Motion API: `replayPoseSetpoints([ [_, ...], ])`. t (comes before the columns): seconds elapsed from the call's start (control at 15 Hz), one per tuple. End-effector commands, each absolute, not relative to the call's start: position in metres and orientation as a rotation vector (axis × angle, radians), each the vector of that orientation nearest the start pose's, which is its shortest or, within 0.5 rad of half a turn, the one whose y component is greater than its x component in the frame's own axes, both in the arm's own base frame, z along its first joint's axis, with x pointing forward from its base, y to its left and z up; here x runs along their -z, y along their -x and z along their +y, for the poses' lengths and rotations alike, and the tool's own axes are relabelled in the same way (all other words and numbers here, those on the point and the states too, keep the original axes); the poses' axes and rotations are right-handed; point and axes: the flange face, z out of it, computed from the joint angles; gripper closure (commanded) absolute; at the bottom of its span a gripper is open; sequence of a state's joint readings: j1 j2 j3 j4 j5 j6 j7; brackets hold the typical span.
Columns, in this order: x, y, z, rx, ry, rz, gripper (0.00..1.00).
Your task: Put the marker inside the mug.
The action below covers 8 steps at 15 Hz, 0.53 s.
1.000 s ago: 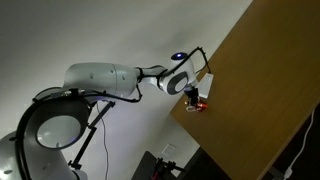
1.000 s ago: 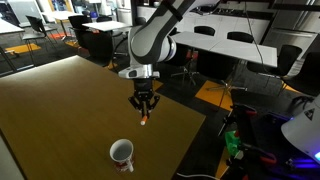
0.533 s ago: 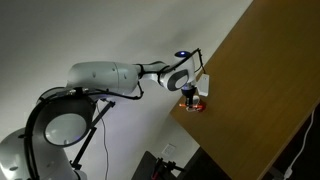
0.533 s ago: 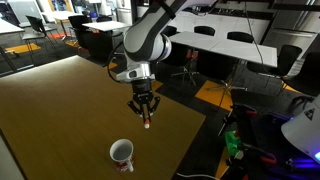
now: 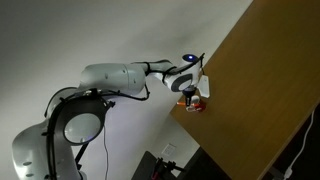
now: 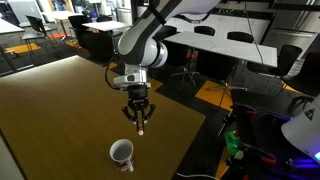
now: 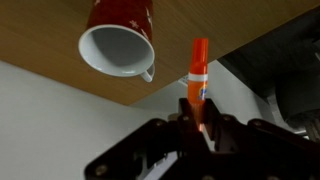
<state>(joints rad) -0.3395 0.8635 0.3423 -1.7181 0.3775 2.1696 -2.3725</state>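
My gripper moves over the mug's opening [image 6: 121, 149] next, then down to release the marker [image 6: 141, 125], since the mug stands below the gripper and to its left in the wrist view.
My gripper [image 6: 138, 114] is shut on the orange-red marker [image 6: 141, 125] and holds it upright in the air, tip down. The marker hangs a little above and beside the mug [image 6: 122, 154], a white mug with a red outside that stands upright on the brown wooden table [image 6: 50, 110]. In the wrist view the marker [image 7: 197, 80] sticks out from between the fingers [image 7: 195, 128], and the mug [image 7: 117, 42] shows its white open mouth just beside the marker's tip. In an exterior view the gripper [image 5: 190, 90] and mug [image 5: 196, 102] sit near the table's edge.
The mug stands close to the table's near edge [image 6: 190, 150]; beyond it is open floor with cables. Office tables and chairs [image 6: 235, 40] stand behind. The robot's base [image 5: 75, 120] is off the table's side.
The gripper has carried the marker steadily toward the mug and a little lower, from over the table's edge region to just above and beside the mug. The mug has not moved.
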Motion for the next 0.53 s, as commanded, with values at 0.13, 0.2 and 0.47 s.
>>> replayPoseSetpoints([
  [0.13, -0.0848, -0.6254, 0.0116, 0.537, 1.35, -2.108, 0.82],
  [0.2, -0.0835, -0.6266, 0.0119, 0.543, 1.352, -2.101, 0.82],
  [0.47, -0.0836, -0.6286, 0.0118, 0.549, 1.352, -2.097, 0.82],
])
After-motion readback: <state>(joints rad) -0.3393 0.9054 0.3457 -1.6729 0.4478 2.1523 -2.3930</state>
